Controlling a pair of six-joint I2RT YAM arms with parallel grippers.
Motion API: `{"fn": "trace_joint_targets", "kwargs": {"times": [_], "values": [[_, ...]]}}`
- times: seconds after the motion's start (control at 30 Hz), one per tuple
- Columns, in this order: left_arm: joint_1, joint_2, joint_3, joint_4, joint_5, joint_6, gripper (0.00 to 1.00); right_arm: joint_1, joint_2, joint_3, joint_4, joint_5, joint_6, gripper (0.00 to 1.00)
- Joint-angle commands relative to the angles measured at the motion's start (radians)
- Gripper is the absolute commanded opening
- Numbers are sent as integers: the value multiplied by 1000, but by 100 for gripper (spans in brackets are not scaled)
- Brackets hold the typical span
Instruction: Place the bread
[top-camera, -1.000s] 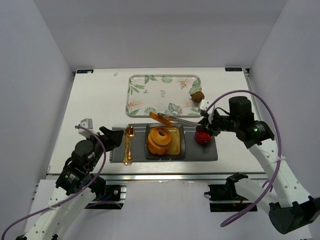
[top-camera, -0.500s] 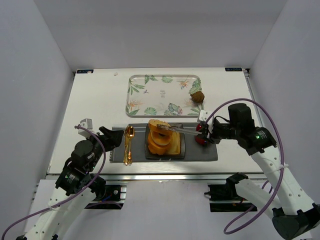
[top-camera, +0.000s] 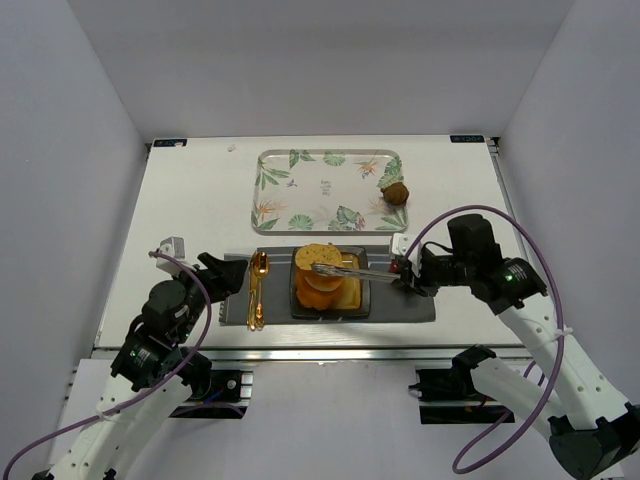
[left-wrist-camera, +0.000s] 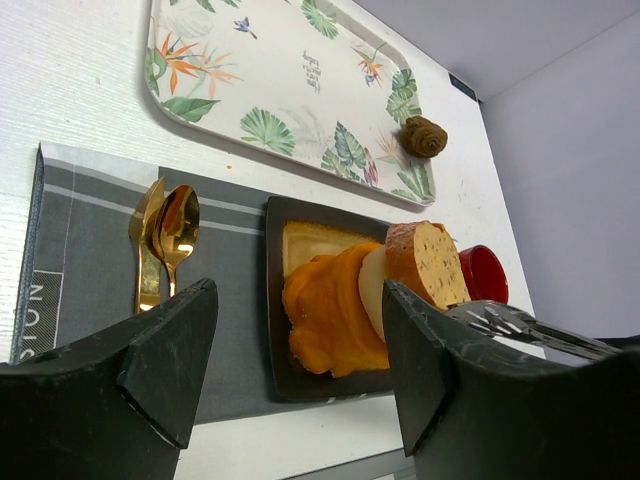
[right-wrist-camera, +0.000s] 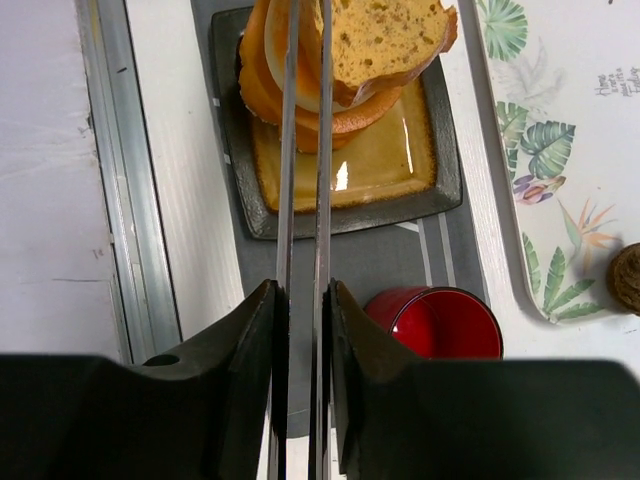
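The bread (top-camera: 320, 256) is atop the doughnut, so my right gripper will next swing to the bare tabletop below it, to its right in the top view, lower and release the tongs.
The bread (top-camera: 320, 256), a tan speckled slice with a brown crust, rests tilted on top of the orange doughnut (top-camera: 316, 287) in the dark square plate (top-camera: 362, 300). My right gripper (top-camera: 405, 270) is shut on a pair of metal tongs (top-camera: 360, 270). Their tips reach the slice's near edge, and I cannot tell whether they still pinch it. In the right wrist view the tongs (right-wrist-camera: 303, 150) run between the jaws of the right gripper (right-wrist-camera: 303, 290) up to the bread (right-wrist-camera: 385, 35). My left gripper (left-wrist-camera: 300, 295) hangs open, short of the plate, facing the bread (left-wrist-camera: 430, 262).
A grey placemat (top-camera: 400, 305) carries the plate, a gold spoon (top-camera: 257, 285) on its left and a red cup (right-wrist-camera: 440, 320) under my right wrist. Behind it lies a leaf-patterned tray (top-camera: 325, 190), with a small brown muffin (top-camera: 396, 192) by its right edge.
The right arm moved the tongs toward the front and down, carrying the bread from the plate's far edge onto the doughnut. The slice now lies face up. The left arm is still.
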Motion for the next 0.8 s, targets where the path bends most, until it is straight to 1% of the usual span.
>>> {"fn": "trace_joint_targets", "kwargs": {"times": [0.0, 0.13, 0.23, 0.4, 0.77], "values": [[0, 5, 11, 4, 9, 7, 76, 6, 2, -11, 6, 7, -17, 32], [0, 5, 9, 2, 7, 7, 76, 6, -9, -13, 16, -3, -17, 42], [0, 4, 8, 1, 7, 7, 76, 6, -26, -16, 26, -14, -6, 42], [0, 4, 8, 1, 9, 7, 76, 6, -44, -9, 46, -20, 25, 41], [0, 4, 11, -1, 11, 6, 76, 6, -64, 32, 97, -59, 89, 35]]}}
